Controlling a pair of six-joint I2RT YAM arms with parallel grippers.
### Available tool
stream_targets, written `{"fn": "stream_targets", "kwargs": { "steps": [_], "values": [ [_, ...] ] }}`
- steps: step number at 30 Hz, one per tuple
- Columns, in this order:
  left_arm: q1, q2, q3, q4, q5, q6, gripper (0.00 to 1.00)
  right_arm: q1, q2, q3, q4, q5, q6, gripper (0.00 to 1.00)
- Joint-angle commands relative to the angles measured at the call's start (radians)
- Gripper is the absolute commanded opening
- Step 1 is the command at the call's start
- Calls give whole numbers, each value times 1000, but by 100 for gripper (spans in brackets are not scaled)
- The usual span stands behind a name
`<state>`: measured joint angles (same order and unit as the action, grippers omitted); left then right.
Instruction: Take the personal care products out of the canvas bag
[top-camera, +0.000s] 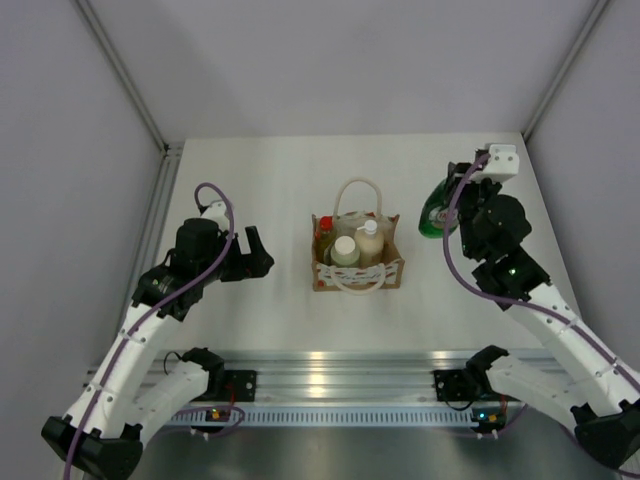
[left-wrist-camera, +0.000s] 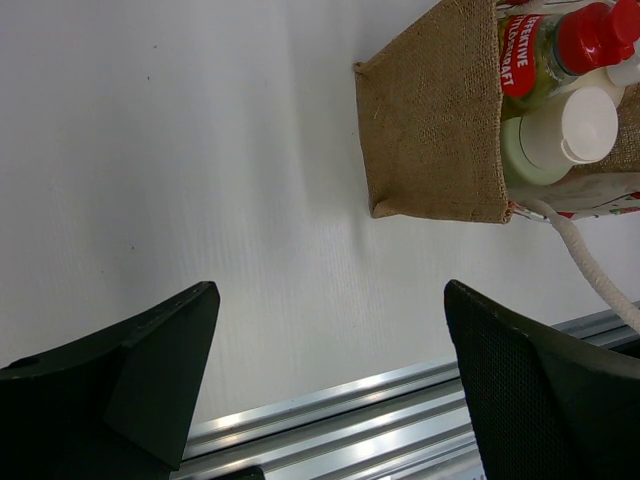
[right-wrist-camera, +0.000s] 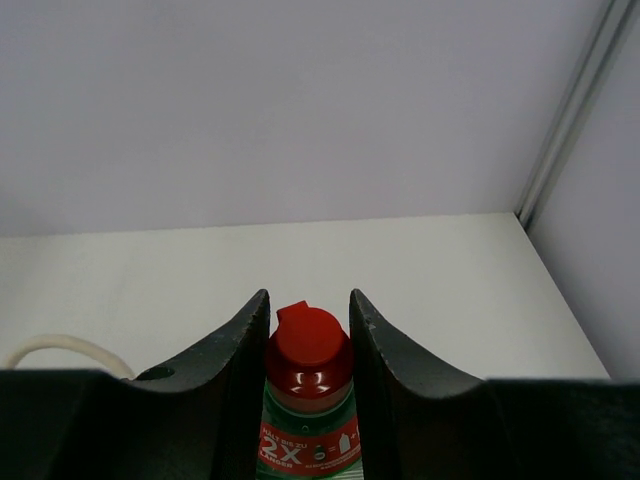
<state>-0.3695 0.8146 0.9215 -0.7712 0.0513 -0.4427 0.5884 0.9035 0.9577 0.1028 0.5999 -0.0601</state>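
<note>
I should next move my right gripper down toward the bare tabletop beside the canvas bag and let go of the dark green bottle there, because that patch is empty.
The tan canvas bag (top-camera: 392, 270) stands upright mid-table with its rope handles (top-camera: 356, 185) looped over the top. Three bottles stand inside: a yellow one with a red cap (top-camera: 324, 227), a pale grey-green cylinder (top-camera: 344, 250) and a cream rounded one (top-camera: 370, 241). In the left wrist view the bag's side wall (left-wrist-camera: 430, 130) is at upper right, with the yellow bottle (left-wrist-camera: 560, 45) and the cylinder (left-wrist-camera: 550, 140) showing. My left gripper (top-camera: 256, 252) hangs open left of the bag, nothing between its fingers (left-wrist-camera: 160, 360). My right gripper (right-wrist-camera: 308, 296) is shut on the dark green, red-capped bottle (right-wrist-camera: 308, 355), held right of the bag (top-camera: 434, 216).
An aluminium rail (top-camera: 330, 365) runs along the near table edge, also low in the left wrist view (left-wrist-camera: 400, 400). Grey enclosure walls close in on three sides, with a corner post (right-wrist-camera: 565, 120) at the far right. A rope handle (right-wrist-camera: 60, 345) shows left of the right fingers.
</note>
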Motion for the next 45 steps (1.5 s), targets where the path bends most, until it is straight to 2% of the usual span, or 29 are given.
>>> {"fn": "stream_targets", "kwargs": {
  "steps": [1, 8, 17, 26, 28, 29, 30, 32, 33, 36, 39, 41, 45],
  "values": [
    [-3, 1, -7, 23, -4, 9, 98, -90, -32, -23, 110, -117, 112, 0],
    [-3, 14, -7, 23, -2, 10, 98, -160, -15, -174, 290, -138, 83, 0],
    [-3, 18, -7, 23, -2, 9, 98, -173, 100, -307, 484, -109, 71, 0],
    [-3, 17, -7, 23, 2, 12, 98, -173, 150, -387, 566, -100, 103, 0],
    [-3, 17, -7, 23, 2, 12, 98, -173, 150, -393, 563, -98, 108, 11],
    [-3, 15, -7, 23, 1, 10, 98, -173, 149, -396, 561, -98, 114, 19],
    [-3, 15, -7, 23, 2, 12, 98, -171, 144, -402, 561, -95, 120, 33],
    [-3, 14, -7, 23, 2, 10, 98, -173, 143, -404, 560, -83, 128, 44],
    [-3, 14, -7, 23, 2, 10, 98, -173, 141, -402, 554, -80, 135, 54],
    [-3, 12, -7, 23, 2, 10, 98, -173, 140, -389, 514, -83, 138, 69],
    [-3, 12, -7, 21, -2, 10, 98, -171, 127, -372, 471, -84, 143, 76],
    [-3, 12, -4, 23, -8, 10, 98, -171, 107, -364, 437, -101, 161, 77],
    [-3, 5, 22, 20, -37, -5, 98, -167, 2, -332, 301, -239, 229, 79]
  ]
}}
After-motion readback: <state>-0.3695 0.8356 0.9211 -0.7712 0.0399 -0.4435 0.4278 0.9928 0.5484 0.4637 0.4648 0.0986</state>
